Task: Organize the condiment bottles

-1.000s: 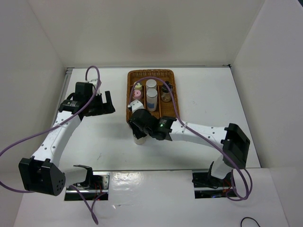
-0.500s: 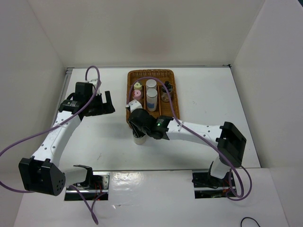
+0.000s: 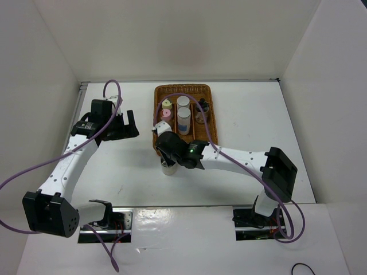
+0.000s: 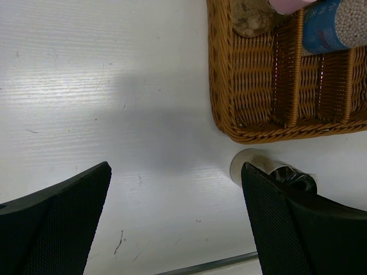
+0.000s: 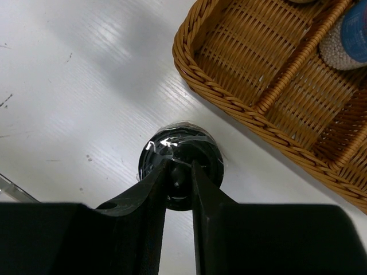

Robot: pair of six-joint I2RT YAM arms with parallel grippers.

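My right gripper rises with its jar next, since the tray spot before the other black-capped jar is empty. It then carries the jar outward over there, lowers and releases it.
A black-capped jar [image 3: 168,168] stands on the table just in front of the wicker tray's [image 3: 184,88] near left corner. My right gripper [image 3: 168,152] hangs right over it. In the right wrist view its fingers [image 5: 155,189] are almost together across the top of the film-wrapped black cap [image 5: 157,150], narrower than the cap. In the tray stand the yellow-capped jar [image 3: 167,104], the pink-capped jar [image 3: 165,114], two grey-capped jars [image 3: 183,113] and another black-capped jar [image 3: 201,107]. My left gripper [image 3: 127,125] is open and empty, left of the tray.
The tray's near compartments [image 5: 258,69] hold nothing. In the left wrist view the jar [image 4: 251,163] shows beside my right finger, below the tray's corner [image 4: 229,129]. White walls close in the table on three sides.
My right gripper has shifted slightly left and settled over the black-capped jar on the table. The left arm has not moved.
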